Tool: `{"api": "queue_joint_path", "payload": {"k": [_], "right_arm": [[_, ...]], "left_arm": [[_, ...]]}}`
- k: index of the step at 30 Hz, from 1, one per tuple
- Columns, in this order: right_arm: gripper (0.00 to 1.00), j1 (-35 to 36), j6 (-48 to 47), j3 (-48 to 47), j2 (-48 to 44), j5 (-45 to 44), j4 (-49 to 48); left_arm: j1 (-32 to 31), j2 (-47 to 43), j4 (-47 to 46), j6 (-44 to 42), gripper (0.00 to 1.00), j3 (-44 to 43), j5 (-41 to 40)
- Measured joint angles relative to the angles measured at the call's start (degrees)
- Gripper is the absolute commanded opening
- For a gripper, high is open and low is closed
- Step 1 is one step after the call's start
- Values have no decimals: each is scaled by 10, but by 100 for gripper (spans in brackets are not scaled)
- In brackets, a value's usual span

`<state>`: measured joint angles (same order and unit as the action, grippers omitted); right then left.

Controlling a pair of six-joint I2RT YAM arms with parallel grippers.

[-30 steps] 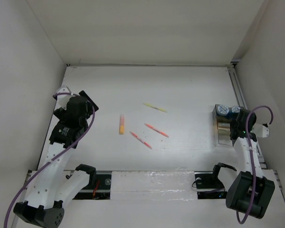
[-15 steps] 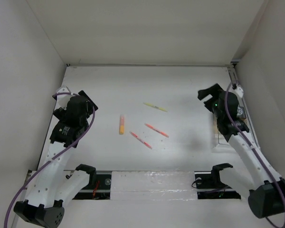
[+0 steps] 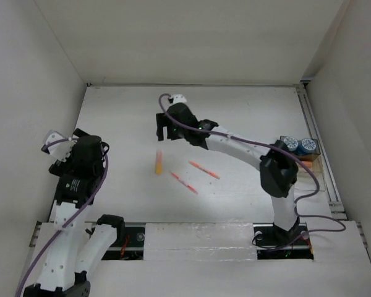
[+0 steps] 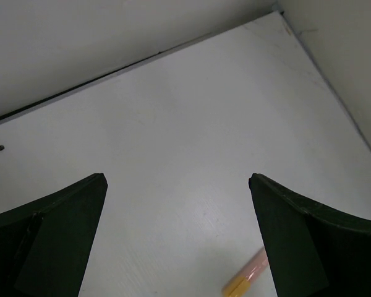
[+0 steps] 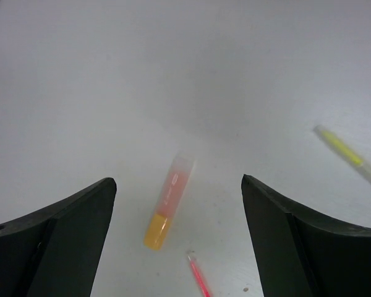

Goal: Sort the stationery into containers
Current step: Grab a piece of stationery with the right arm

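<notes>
The right gripper moves down and back over the pinkish part of the orange marker (image 3: pixel 158 162) (image 5: pixel 174 190) next, since the marker still lies on the table well below the open fingers.
An orange marker (image 3: pixel 158 162) with a clear pinkish cap lies left of the table's centre. It also shows in the right wrist view (image 5: pixel 167 204) and in the left wrist view (image 4: pixel 247 281). Two thin red-pink pens (image 3: pixel 204 169) (image 3: pixel 183 182) lie to its right. A yellow pen (image 5: pixel 349 158) shows in the right wrist view. My right gripper (image 3: pixel 166 133) (image 5: pixel 179 179) is open and empty above the orange marker. My left gripper (image 3: pixel 94 139) (image 4: pixel 176 177) is open and empty at the left. The clear tray (image 3: pixel 309 166) at the right holds two blue-and-white rolls (image 3: pixel 289 142).
White walls close in the table on the left, back and right. A metal rail (image 3: pixel 314 133) runs along the right edge beside the tray. The right arm (image 3: pixel 235 145) stretches across the middle of the table and hides the yellow pen in the top view.
My right arm swung from the tray at the right across the table to above the orange marker. My left arm drew back toward the left wall.
</notes>
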<state>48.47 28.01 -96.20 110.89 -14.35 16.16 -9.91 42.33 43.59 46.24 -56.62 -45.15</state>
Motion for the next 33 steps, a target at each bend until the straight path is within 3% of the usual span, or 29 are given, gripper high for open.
{"api": "queue_joint_path", "payload": {"k": [7,11,18,27,32,33], "right_arm": [[88,58,-6,-98,144,7,85],[88,75,2,-167,191,-24,120],[87,83,19,-139,191,-48,133],[69,87,44,-123,202,-52,133],[66,94,54,-116,223,-49,129],[59,94,54,-116,224,-48,127]], "left_arm": [[3,-55,4,8,100,-12,-20],[4,-20,-27,-28,100,-8,17],[4,80,-67,-83,100,-1,90],[4,56,-83,-105,100,5,117],[4,56,-83,-108,100,5,121],[4,55,-82,-108,100,5,121]]}}
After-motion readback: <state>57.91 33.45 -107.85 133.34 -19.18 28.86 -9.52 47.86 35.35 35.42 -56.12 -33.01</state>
